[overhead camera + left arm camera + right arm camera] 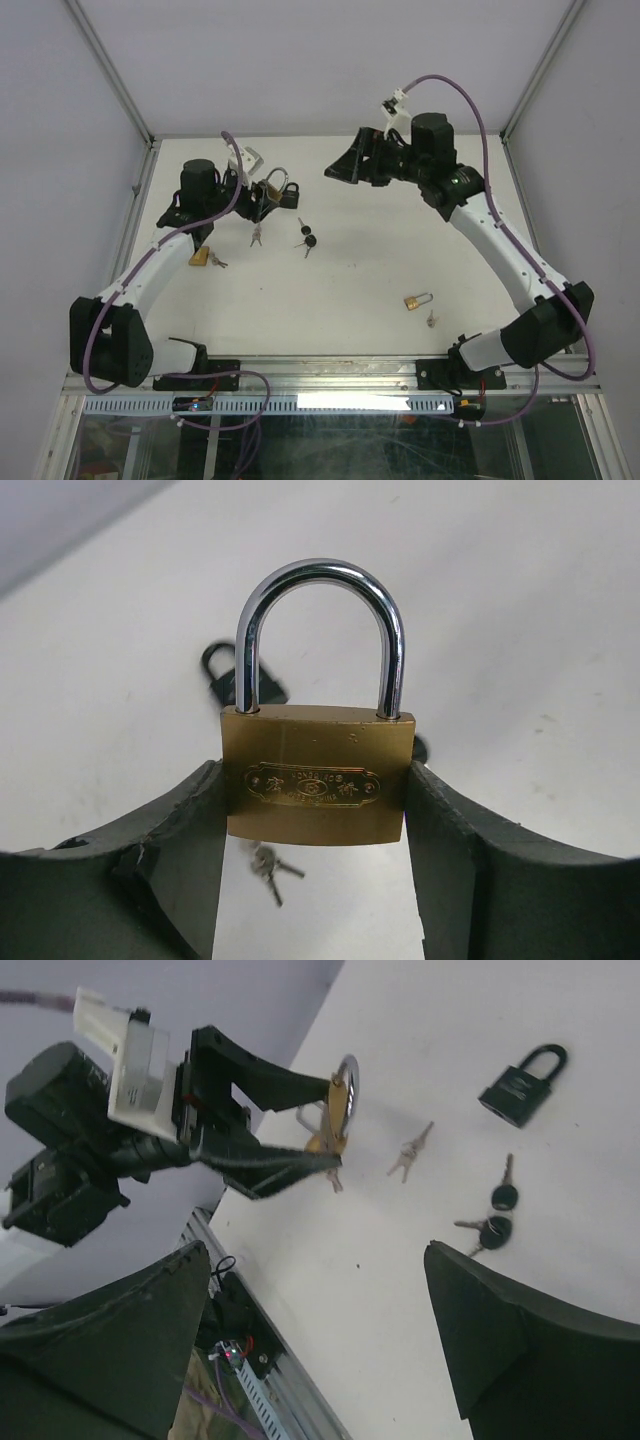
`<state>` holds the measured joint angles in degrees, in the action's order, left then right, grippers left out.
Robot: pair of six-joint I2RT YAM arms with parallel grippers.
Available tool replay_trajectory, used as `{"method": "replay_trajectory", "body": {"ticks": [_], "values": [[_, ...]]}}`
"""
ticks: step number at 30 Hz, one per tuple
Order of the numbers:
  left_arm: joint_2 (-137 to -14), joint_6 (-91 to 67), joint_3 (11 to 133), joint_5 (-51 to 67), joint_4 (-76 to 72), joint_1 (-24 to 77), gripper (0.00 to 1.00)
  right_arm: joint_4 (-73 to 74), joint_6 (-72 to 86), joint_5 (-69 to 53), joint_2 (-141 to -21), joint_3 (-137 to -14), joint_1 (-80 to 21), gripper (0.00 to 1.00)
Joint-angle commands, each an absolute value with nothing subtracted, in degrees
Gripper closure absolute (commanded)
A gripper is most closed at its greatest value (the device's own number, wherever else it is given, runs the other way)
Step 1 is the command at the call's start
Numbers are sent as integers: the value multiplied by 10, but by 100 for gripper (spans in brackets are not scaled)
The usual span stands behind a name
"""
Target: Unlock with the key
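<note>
Next, my right gripper goes to the left in the top view onto the chrome shackle's bow [279, 169] [351, 1078], since the shackle's bow is bare of fingers.
A brass padlock [318, 750] with a closed chrome shackle [320, 575] stands upright above the table, my left gripper [315, 800] shut on its body from both sides. From above, that left gripper [270, 195] is at the table's back left. A small bunch of silver keys [256, 235] lies on the table just below the lock, blurred in the left wrist view as silver keys [268, 865]. My right gripper [340, 168] hovers open and empty to the right of the lock, facing it. The right wrist view shows the held padlock [340, 1110] edge-on.
A black padlock [292, 190] lies beside the held lock. Two black-headed keys [306, 238] rest mid-table. A second brass padlock [200, 257] lies by the left arm with keys [218, 263]. A small brass padlock [418, 300] and a key [431, 320] sit near the right arm.
</note>
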<state>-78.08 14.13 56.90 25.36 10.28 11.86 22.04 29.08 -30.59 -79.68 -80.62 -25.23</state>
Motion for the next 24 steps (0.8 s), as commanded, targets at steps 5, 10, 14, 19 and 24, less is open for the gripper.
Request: {"method": "replay_trajectory", "body": {"ticks": [5,10,14,19,24], "values": [[-684,166,534,375,-104,189,100,168,316,-281,-909,-945,-318,11],[-682,169,539,377,-113,204,100,184,296,-266,-936,-969,-344,25],[-685,176,539,376,-114,208,100,209,291,-241,-941,-964,-348,37],[-692,179,542,375,-119,217,100,207,297,-254,-950,-957,-355,60],[-704,186,549,377,-125,220,100,220,296,-254,-960,-963,-363,68]]}}
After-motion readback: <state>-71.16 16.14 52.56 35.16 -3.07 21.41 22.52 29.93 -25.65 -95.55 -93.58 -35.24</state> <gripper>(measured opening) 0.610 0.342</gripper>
